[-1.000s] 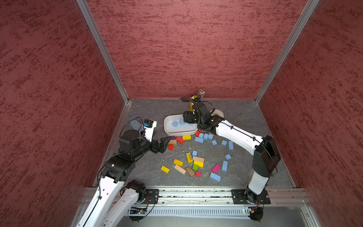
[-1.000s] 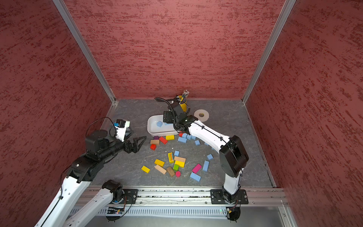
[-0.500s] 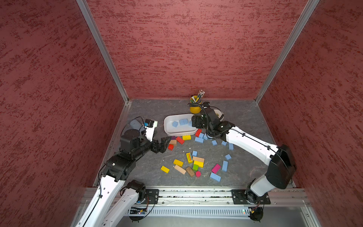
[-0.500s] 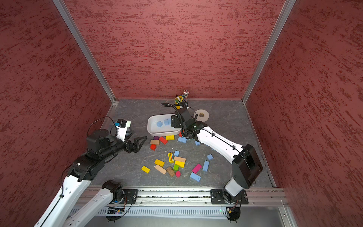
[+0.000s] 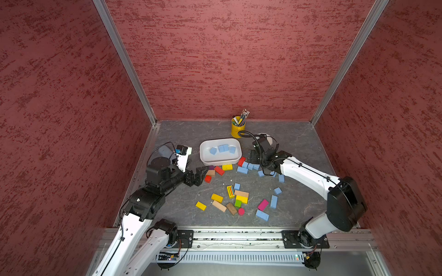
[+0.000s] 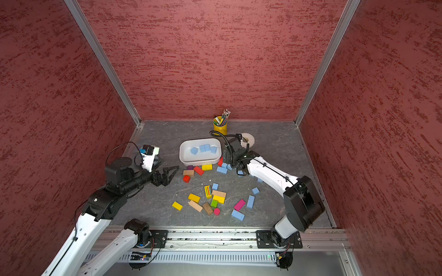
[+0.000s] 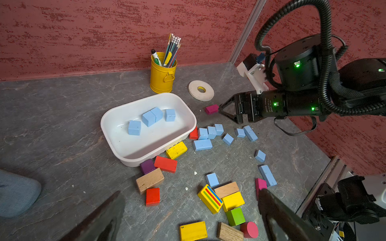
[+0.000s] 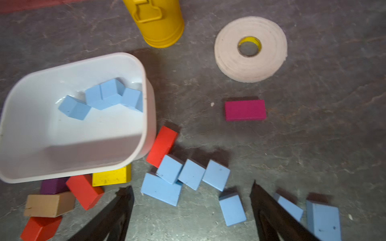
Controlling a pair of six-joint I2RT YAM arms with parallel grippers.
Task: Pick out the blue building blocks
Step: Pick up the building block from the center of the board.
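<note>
I need to lower the open fingers of my right gripper around the row's blue block farthest from the tray, which sits below with its outer side clear.
A white tray (image 5: 215, 159) at the back middle holds several blue blocks (image 5: 223, 148), also seen in the left wrist view as blue blocks (image 7: 149, 119). A cluster of blue blocks (image 5: 247, 166) lies on the floor just right of the tray. My right gripper (image 5: 251, 158) hangs open and empty over that cluster (image 8: 191, 174); its jaws (image 8: 190, 186) frame the blocks. More blue blocks (image 5: 273, 201) lie scattered nearer the front right. My left gripper (image 5: 203, 175) is open and empty, left of the coloured blocks (image 7: 190, 191).
Red (image 5: 218, 170), yellow (image 5: 216, 197), wooden (image 5: 218, 206), green and magenta (image 5: 262, 204) blocks are mixed in. A yellow pencil cup (image 5: 237, 129) stands behind the tray, and a tape roll (image 7: 201, 90) lies to the right of it. Red walls enclose three sides.
My right gripper has drawn back from above the tray to its right side, over the blue cluster, and more blue blocks show in the tray. The left arm has hardly moved.
</note>
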